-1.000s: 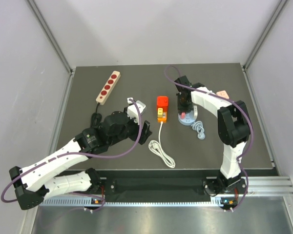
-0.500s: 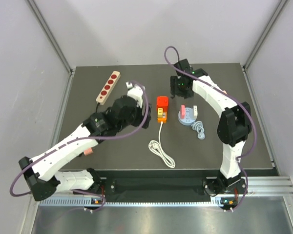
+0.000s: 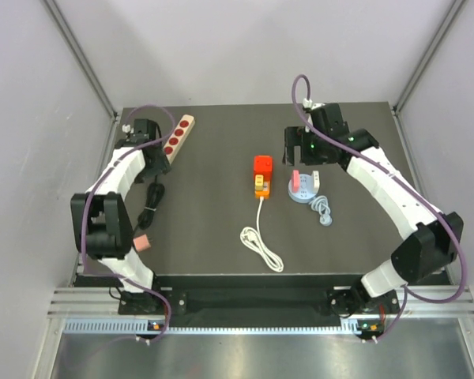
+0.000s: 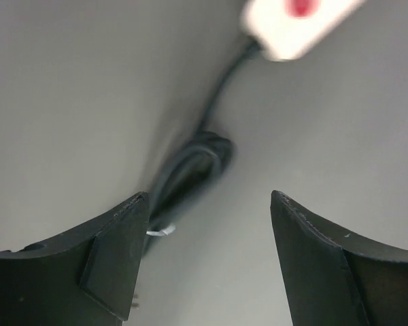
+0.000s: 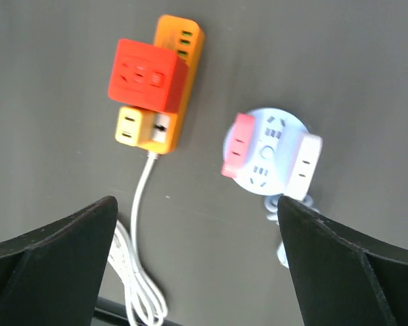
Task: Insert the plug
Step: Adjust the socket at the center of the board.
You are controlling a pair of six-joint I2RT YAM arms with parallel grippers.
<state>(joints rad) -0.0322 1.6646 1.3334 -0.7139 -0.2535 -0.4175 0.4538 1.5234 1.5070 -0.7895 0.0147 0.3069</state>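
Next, my right gripper will swing across and down to close, since the tabletop beneath my white arm lies below it and to its right in the top view.
The red plug [image 3: 262, 165] [image 5: 146, 75] sits on top of the orange power strip [image 3: 260, 185] [image 5: 182, 58] in the middle of the table, with a yellow block [image 5: 139, 128] at the strip's cable end. My right gripper [image 3: 300, 153] [image 5: 197, 200] hovers open behind and to the right of it, with nothing between its fingers. Over at the far left, my left gripper [image 3: 152, 158] [image 4: 209, 197] is open and empty above a coiled black cord [image 3: 150, 199] [image 4: 190, 163].
A round pale-blue socket hub [image 3: 303, 189] [image 5: 266, 151] carries a pink plug [image 5: 236, 146] and a white plug [image 5: 304, 166]. A beige strip with red sockets [image 3: 174, 140] [image 4: 292, 20] lies at the back left. White cable [image 3: 261, 245] [image 5: 139, 265] coils toward the front. A small pink piece [image 3: 142, 242] lies front left.
My right gripper opened over the round hub and drew back and up. My left arm swung from the table's middle to the far left, over the black cord.
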